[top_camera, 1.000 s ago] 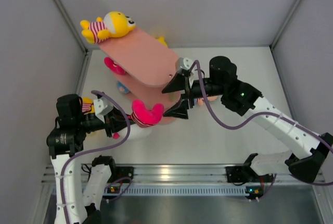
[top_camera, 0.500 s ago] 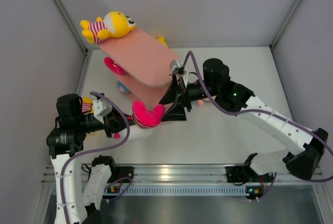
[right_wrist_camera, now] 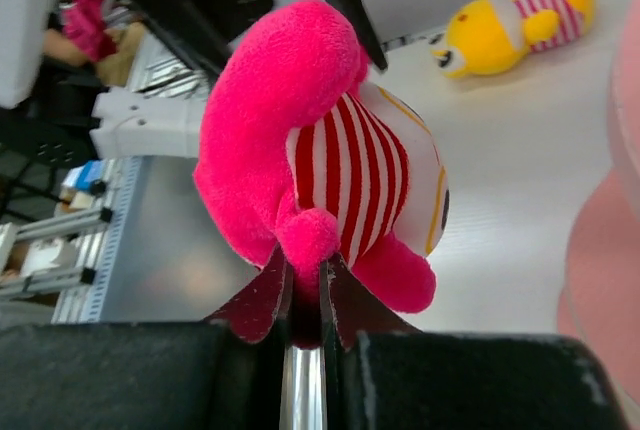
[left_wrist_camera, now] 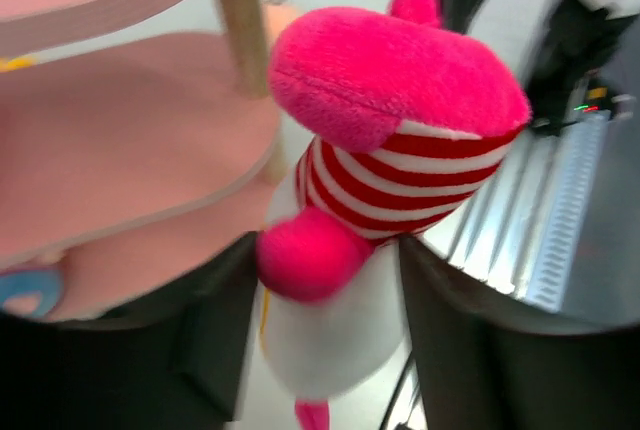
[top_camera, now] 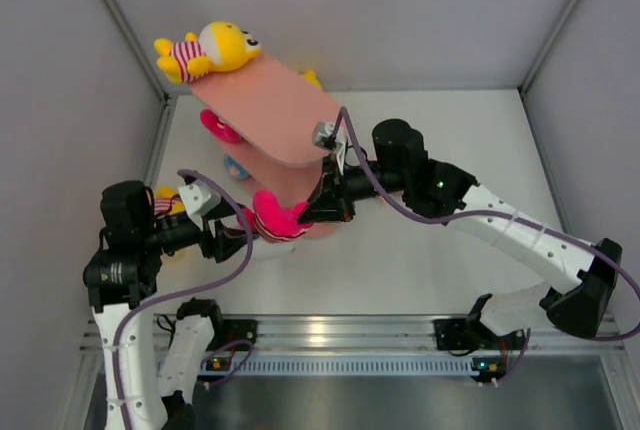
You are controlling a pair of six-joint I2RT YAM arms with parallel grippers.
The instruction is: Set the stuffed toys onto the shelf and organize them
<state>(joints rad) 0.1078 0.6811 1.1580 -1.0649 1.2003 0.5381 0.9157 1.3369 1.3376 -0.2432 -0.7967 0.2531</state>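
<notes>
The level's clear part is outward of my right gripper, so it needs to turn, carry the pink toy outward and release it on the middle level, at the level's clear part [top_camera: 264,161].
A pink stuffed toy [top_camera: 275,218] with a red-and-white striped shirt hangs beside the lower front of the pink shelf [top_camera: 270,110]. My right gripper [top_camera: 318,208] is shut on one of its pink limbs [right_wrist_camera: 308,240]. My left gripper [top_camera: 228,233] is open, its fingers [left_wrist_camera: 190,340] standing either side of the toy's white head [left_wrist_camera: 335,325]. A yellow stuffed toy [top_camera: 210,50] lies on the top board. Another pink toy [top_camera: 220,128] rests on a middle tier. A blue-shirted one [top_camera: 235,165] shows below it, mostly hidden.
Another yellow toy [top_camera: 165,200] lies on the table behind my left arm; the right wrist view shows it too [right_wrist_camera: 510,25]. Grey walls enclose the table on three sides. A metal rail [top_camera: 330,335] runs along the near edge.
My right gripper moved left and shut on the pink toy's limb. My left gripper opened around the toy and drew back a little to the left.
</notes>
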